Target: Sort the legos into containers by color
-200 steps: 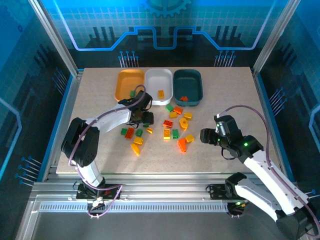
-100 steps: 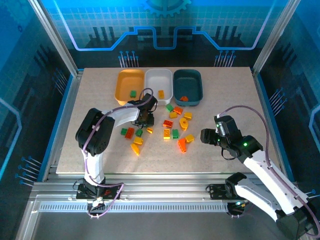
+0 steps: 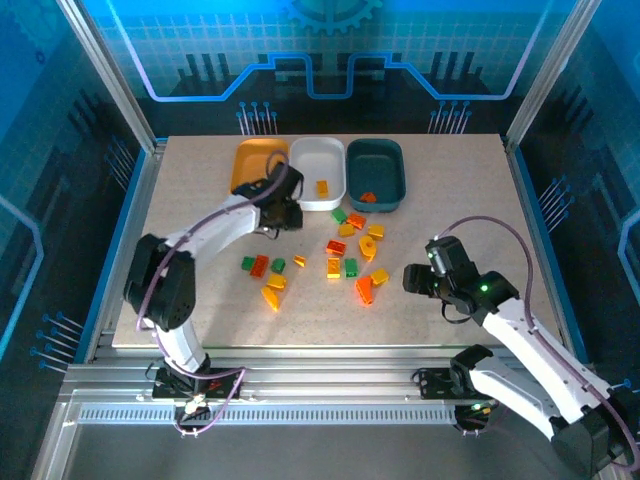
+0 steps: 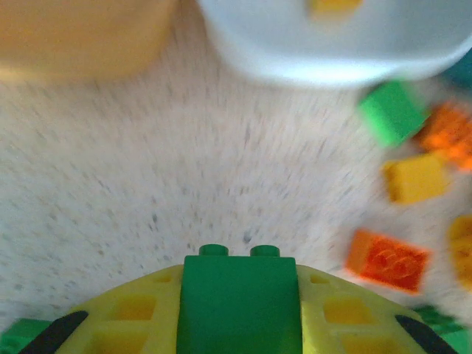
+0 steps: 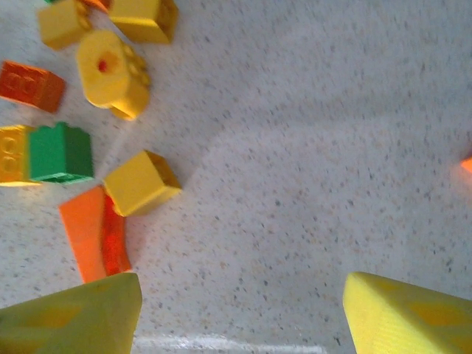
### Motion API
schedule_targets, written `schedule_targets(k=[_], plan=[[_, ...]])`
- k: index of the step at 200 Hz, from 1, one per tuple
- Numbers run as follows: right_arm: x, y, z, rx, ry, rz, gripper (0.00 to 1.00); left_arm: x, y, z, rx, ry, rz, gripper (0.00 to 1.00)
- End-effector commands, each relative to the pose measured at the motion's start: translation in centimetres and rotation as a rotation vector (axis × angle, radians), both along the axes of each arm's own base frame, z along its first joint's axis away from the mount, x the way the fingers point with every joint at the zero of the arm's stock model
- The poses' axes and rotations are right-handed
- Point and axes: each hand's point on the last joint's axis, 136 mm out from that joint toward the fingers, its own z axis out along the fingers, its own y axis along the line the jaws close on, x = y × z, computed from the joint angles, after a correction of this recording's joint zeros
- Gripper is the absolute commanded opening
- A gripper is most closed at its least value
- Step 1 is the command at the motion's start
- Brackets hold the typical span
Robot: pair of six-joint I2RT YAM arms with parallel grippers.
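The green lego goes outward in my left gripper over the orange tray (image 3: 252, 160) (image 4: 77, 33) next for release there, as the white and dark teal trays hold other colors.
My left gripper (image 3: 282, 210) hovers just below the orange tray (image 3: 252, 160) and is shut on a green lego (image 4: 240, 302), whose two studs poke out between the yellow fingers (image 4: 125, 317). The white tray (image 3: 318, 165) holds a yellow lego (image 3: 322, 187). An orange-red lego (image 3: 368, 197) lies in the dark teal tray (image 3: 376, 170). Several loose legos (image 3: 345, 250) in green, yellow and orange-red lie scattered mid-table. My right gripper (image 3: 414, 278) stands open to their right, over bare table (image 5: 240, 324), near a yellow cube (image 5: 140, 183) and an orange-red wedge (image 5: 92, 232).
The three trays stand side by side at the table's back edge. In the left wrist view, a green lego (image 4: 391, 110), a yellow one (image 4: 417, 177) and an orange-red one (image 4: 387, 258) lie to the right. Metal frame posts border the table.
My left gripper has shut on a green lego from the left of the pile and carried it back toward the orange tray. The right arm has barely moved.
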Motion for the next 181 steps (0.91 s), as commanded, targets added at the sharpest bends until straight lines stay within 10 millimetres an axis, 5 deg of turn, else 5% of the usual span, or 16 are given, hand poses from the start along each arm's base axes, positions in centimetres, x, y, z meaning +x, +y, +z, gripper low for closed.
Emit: schedule_targets(k=[1,50,83,101,119,127,157,167,181], plan=[[-0.7,-0.2,-1.6,0.009,0.083,-0.058,0.73,2.1,4.4,3.3,-0.039,-0.009,0.117,0.04],[1.2,0.1,-1.2,-0.031,0.151,-0.049,0.73,8.6,7.2,3.0,-0.132,0.065,0.206,0.03],[2.2,0.2,-0.5,-0.079,0.211,0.035,0.73,9.9,7.9,0.6,-0.103,0.189,0.267,0.02],[1.9,-1.4,-0.3,-0.160,0.236,0.027,0.74,10.5,8.5,-0.7,-0.106,0.219,0.311,0.06],[1.6,-0.4,-0.7,-0.119,0.242,0.069,0.74,10.9,9.0,-1.6,-0.103,0.241,0.348,0.09],[1.6,-0.9,-0.9,-0.145,0.248,0.052,0.74,11.2,8.9,-1.7,-0.110,0.241,0.353,0.17],[2.6,0.6,-1.7,-0.100,0.302,0.078,0.75,11.0,9.7,-1.3,-0.116,0.246,0.402,0.90],[3.0,1.6,-1.7,-0.074,0.320,0.089,0.75,10.8,9.8,-0.6,-0.128,0.242,0.412,0.99],[3.8,2.8,-1.7,-0.054,0.323,0.097,0.75,10.7,9.8,0.7,-0.140,0.220,0.404,0.99]])
